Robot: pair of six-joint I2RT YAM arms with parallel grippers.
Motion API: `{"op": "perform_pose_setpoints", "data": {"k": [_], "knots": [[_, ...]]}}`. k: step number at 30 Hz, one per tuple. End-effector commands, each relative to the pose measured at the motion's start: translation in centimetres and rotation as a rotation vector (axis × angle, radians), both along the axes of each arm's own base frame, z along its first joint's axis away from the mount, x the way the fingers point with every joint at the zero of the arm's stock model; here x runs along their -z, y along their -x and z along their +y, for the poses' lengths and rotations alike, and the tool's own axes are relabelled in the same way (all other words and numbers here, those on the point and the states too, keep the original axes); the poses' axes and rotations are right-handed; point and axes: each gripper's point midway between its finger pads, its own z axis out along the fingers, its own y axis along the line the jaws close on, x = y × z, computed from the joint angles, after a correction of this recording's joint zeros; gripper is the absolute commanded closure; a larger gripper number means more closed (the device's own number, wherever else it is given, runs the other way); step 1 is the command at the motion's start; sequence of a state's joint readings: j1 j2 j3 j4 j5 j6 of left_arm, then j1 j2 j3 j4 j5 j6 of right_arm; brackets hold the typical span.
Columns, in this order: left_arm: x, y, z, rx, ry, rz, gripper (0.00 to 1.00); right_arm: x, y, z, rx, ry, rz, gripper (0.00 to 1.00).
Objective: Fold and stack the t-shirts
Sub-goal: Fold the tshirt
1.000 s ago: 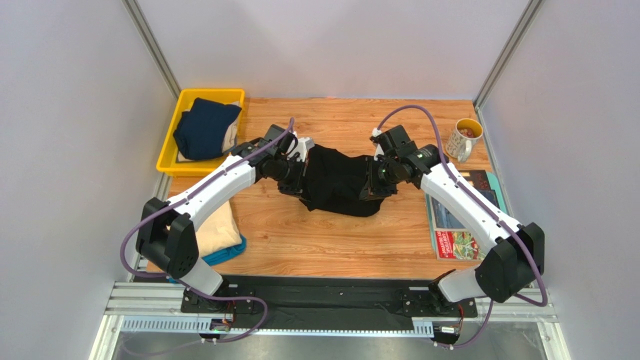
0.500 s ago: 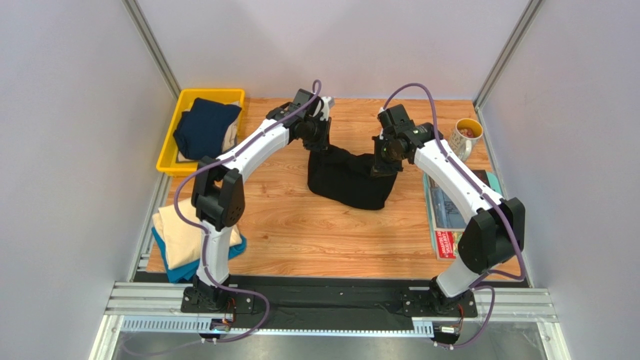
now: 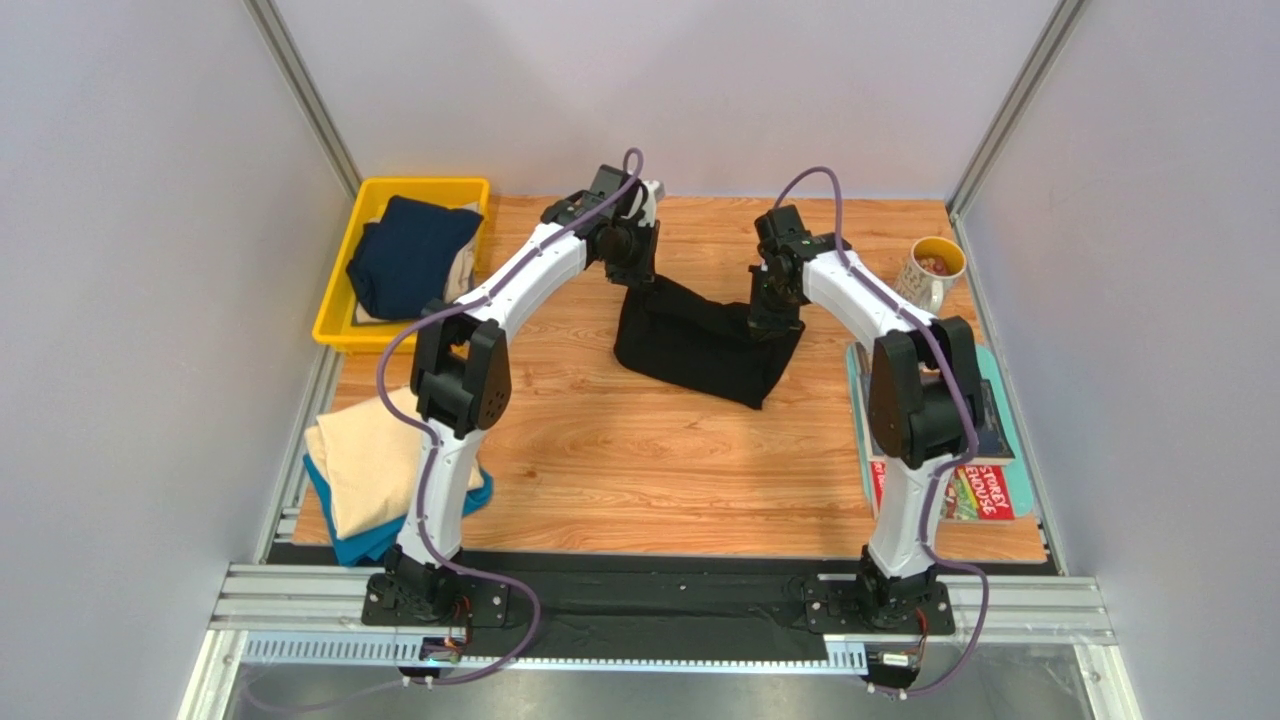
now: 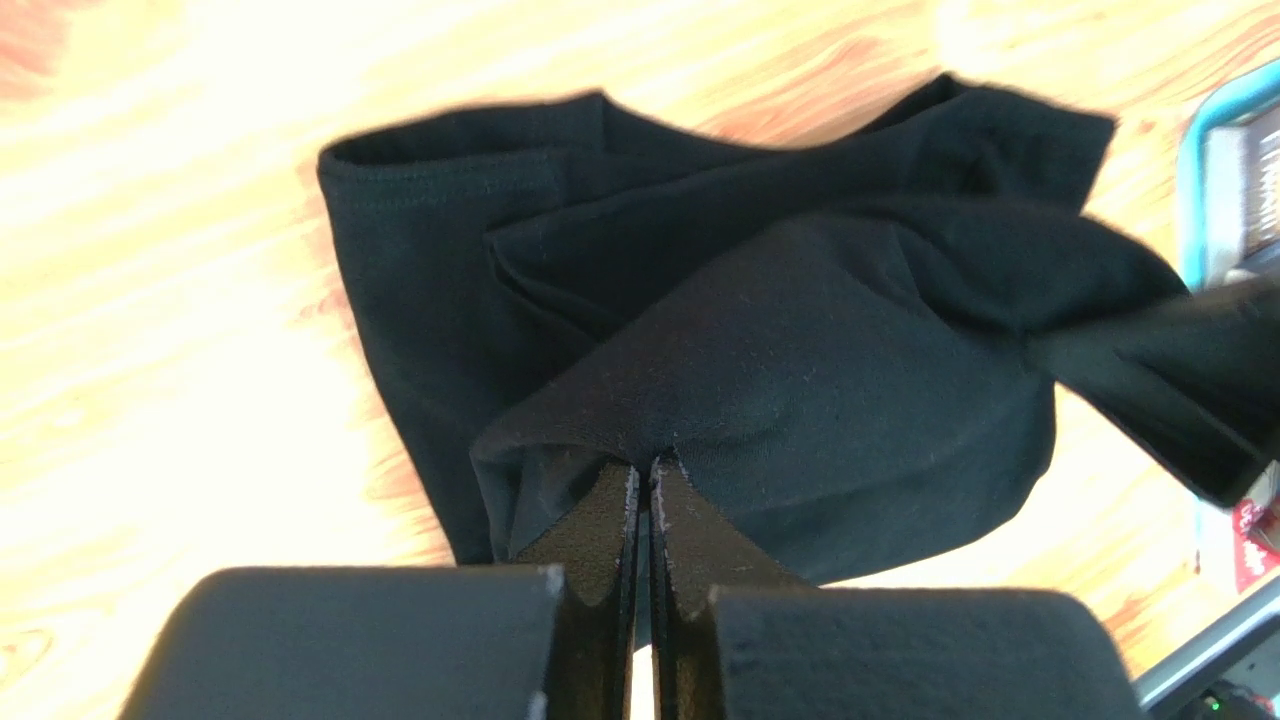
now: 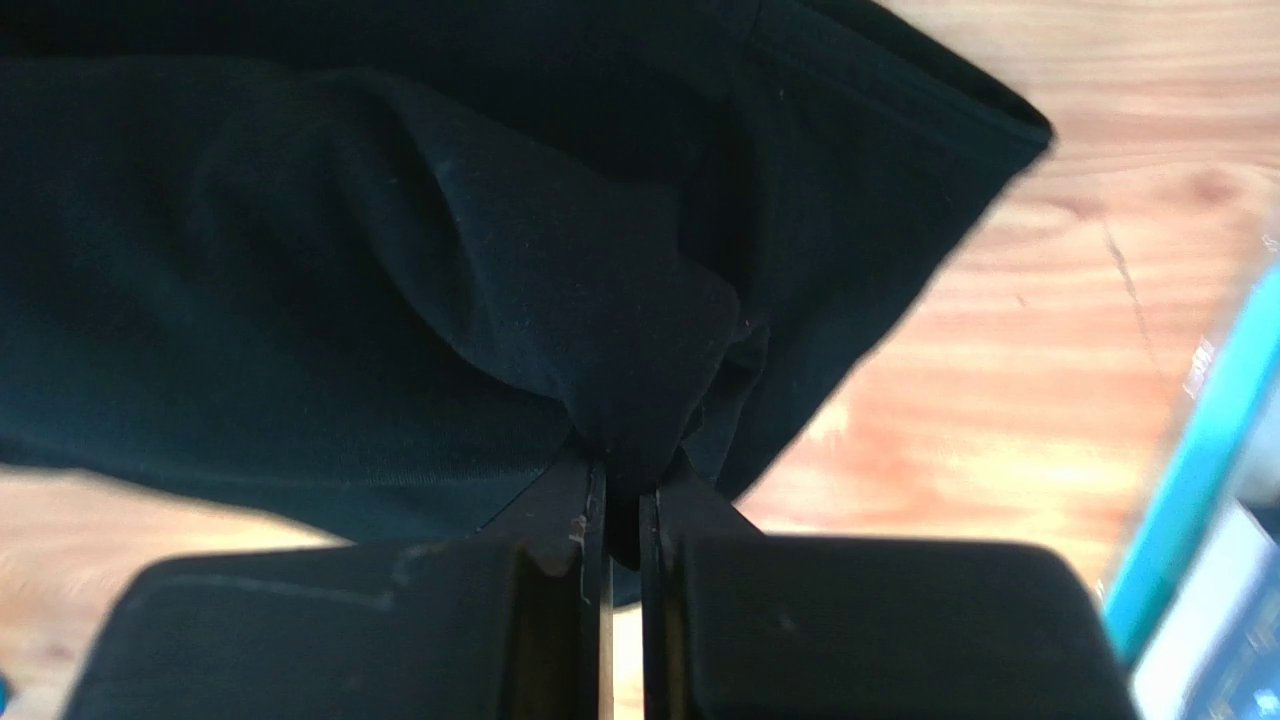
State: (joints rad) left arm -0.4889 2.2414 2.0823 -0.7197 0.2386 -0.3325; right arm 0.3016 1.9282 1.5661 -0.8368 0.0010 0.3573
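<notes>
Next, my right gripper carries the bunched top edge over toward the black t-shirt's far edge (image 3: 793,327) (image 5: 962,123) and releases, since that still lies uncovered, outward of my gripper.
The black t-shirt (image 3: 700,342) hangs between my two grippers over the far middle of the table, its lower part resting on the wood. My left gripper (image 3: 634,273) is shut on its left top edge; in the left wrist view the cloth (image 4: 781,345) is pinched at the fingertips (image 4: 648,477). My right gripper (image 3: 768,308) is shut on its right top edge, with cloth (image 5: 376,255) bunched between the jaws (image 5: 622,468). A navy t-shirt (image 3: 409,252) lies in the yellow bin. A cream t-shirt (image 3: 361,458) lies folded on a teal-blue one (image 3: 343,540) at the near left edge.
The yellow bin (image 3: 343,323) stands at the far left. A mug (image 3: 927,276) stands at the far right. Colourful magazines (image 3: 980,488) lie along the right edge, showing in the left wrist view (image 4: 1244,165) and the right wrist view (image 5: 1202,480) too.
Both arms have swung away from me and lifted the black shirt's top edge toward the far side of the table. The shirt now hangs stretched between the grippers.
</notes>
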Motion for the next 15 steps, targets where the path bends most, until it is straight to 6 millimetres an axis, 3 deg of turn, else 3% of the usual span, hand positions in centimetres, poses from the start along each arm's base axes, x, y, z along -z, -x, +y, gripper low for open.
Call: {"op": "perform_pose_setpoints", "data": {"k": [1, 6, 9, 12, 13, 15], "knots": [[0.6, -0.6, 0.9, 0.009, -0.023, 0.013, 1.0, -0.3, -3.2, 0.4, 0.006, -0.001, -0.055, 1.0], [3.5, -1.8, 1.7, -0.008, -0.032, 0.053, 0.98, 0.2, -4.5, -0.1, 0.059, -0.006, -0.038, 0.99], [4.0, -3.0, 1.8, -0.009, -0.031, 0.029, 0.85, -0.3, -5.0, -0.7, 0.087, 0.009, -0.061, 0.92], [4.2, -4.5, 1.6, -0.02, -0.021, 0.009, 0.79, -0.6, -5.6, -1.4, 0.119, 0.034, -0.08, 0.84], [3.5, -5.3, 1.7, -0.033, -0.006, -0.006, 0.7, -0.5, -5.7, -1.6, 0.135, 0.033, -0.077, 0.82], [3.6, -6.2, 1.8, -0.053, 0.005, -0.016, 0.67, -0.4, -5.9, -1.9, 0.157, 0.03, -0.075, 0.82]]}}
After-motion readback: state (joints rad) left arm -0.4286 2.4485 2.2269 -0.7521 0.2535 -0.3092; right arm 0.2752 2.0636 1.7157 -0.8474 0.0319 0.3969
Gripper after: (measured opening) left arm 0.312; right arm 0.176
